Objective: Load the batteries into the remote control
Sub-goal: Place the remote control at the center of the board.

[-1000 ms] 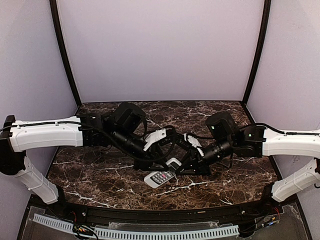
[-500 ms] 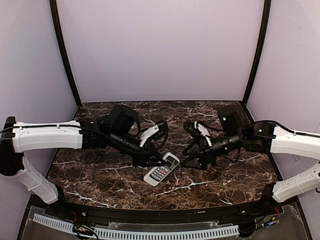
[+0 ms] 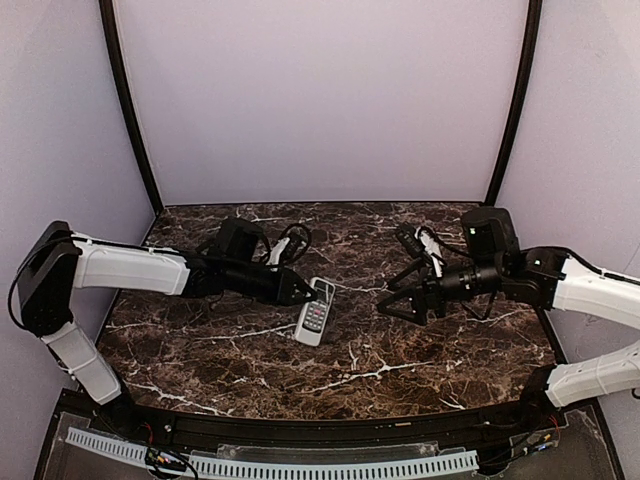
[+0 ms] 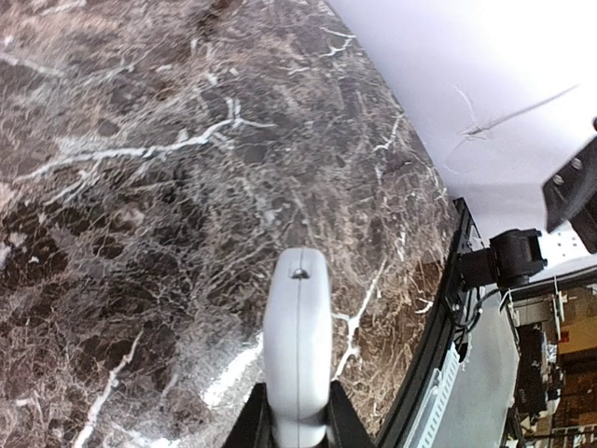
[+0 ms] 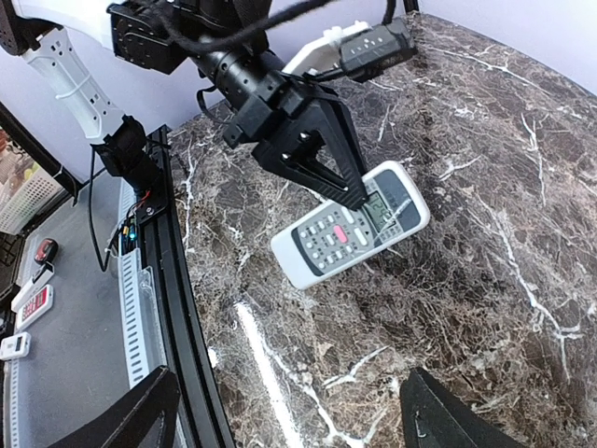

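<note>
My left gripper should next lower the remote control [image 3: 315,312] down onto the bare tabletop below and release it there, because it still hangs clear of the marble.
The white remote control [image 3: 315,312] faces buttons-up near the table's middle. My left gripper [image 3: 300,290] is shut on its display end, one finger over the face and one under the back. In the left wrist view the remote control [image 4: 297,336] shows edge-on, sticking out from the left gripper [image 4: 297,431]. From the right wrist I see the remote control [image 5: 340,233] with the left fingers [image 5: 322,163] clamped on it. My right gripper [image 3: 400,291] stands open and empty to the remote's right, well apart from it; the right gripper [image 5: 289,420] shows only its two fingertips. The batteries are out of view.
A black rail [image 5: 173,252] and white slotted trunking [image 3: 300,465] run along the table's near edge. Lilac walls [image 3: 320,100] close the back and sides. Cables [image 3: 290,240] loop over the left wrist.
My right gripper has opened and drawn back to the right, off the remote. The left arm has carried the remote a little back and left, turning it.
</note>
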Controlling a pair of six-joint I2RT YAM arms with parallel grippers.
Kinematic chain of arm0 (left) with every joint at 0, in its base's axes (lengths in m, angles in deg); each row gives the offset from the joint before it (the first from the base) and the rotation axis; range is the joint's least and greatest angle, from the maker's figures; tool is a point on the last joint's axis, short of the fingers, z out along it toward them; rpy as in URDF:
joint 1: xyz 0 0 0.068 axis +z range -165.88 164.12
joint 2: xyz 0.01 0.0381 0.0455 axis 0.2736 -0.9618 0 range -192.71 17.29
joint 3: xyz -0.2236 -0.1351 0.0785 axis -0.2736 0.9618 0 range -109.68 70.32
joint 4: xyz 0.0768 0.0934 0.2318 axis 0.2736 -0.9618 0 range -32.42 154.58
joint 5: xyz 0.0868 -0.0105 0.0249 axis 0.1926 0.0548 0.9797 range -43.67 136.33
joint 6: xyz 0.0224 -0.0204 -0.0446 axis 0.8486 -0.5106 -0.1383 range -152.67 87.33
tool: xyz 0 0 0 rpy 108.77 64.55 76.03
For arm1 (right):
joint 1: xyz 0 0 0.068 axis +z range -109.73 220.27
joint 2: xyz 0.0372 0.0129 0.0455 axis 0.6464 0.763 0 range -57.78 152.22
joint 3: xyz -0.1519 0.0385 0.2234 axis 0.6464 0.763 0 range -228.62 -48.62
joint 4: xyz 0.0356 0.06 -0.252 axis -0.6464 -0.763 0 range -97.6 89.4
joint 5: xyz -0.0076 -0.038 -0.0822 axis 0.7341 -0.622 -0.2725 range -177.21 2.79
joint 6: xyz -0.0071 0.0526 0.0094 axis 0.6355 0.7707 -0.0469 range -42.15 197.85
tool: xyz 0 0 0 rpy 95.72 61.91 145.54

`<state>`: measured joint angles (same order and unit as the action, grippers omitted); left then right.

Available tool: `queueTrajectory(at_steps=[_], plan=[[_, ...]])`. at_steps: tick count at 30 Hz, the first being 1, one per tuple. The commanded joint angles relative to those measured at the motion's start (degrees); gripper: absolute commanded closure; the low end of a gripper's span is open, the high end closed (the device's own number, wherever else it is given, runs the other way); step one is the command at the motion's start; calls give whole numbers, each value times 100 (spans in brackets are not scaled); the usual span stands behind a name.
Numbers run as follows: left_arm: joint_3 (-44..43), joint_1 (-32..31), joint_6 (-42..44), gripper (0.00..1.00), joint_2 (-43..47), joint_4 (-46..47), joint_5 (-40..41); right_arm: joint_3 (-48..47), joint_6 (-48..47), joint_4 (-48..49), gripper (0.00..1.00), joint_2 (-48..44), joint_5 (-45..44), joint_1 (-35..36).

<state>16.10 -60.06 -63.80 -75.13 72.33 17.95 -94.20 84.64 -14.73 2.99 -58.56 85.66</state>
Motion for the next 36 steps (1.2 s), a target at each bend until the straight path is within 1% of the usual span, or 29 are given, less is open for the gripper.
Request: queueTrajectory(at_steps=[1, 7, 12, 17, 20, 26, 31, 32, 35, 36], plan=[[-171, 25, -864, 100, -480, 504, 197, 111, 223, 336, 19, 86, 86, -65], [-217, 60, -1252, 100, -950, 635, 777, 124, 265, 407, 18, 253, 178, -84], [-293, 81, -1393, 100, -1266, 779, 881, 142, 314, 519, 17, 321, 237, -83], [-472, 181, -1539, 99, -1565, 644, 820, 149, 287, 554, 18, 333, 232, -87], [-541, 237, -1542, 94, -1706, 509, 753, 164, 280, 565, 17, 304, 238, -83], [-615, 295, -1407, 79, -1775, 185, 731, 192, 255, 570, 17, 319, 238, -89], [-711, 347, -1343, 75, -1837, -100, 840, 190, 253, 561, 17, 323, 236, -89], [-733, 348, -1327, 71, -1843, -171, 860, 194, 253, 561, 17, 321, 238, -86], [-782, 358, -1279, 69, -1865, -350, 963, 215, 255, 561, 17, 283, 262, -83], [-812, 358, -1252, 66, -1862, -438, 982, 223, 261, 561, 17, 277, 264, -84]])
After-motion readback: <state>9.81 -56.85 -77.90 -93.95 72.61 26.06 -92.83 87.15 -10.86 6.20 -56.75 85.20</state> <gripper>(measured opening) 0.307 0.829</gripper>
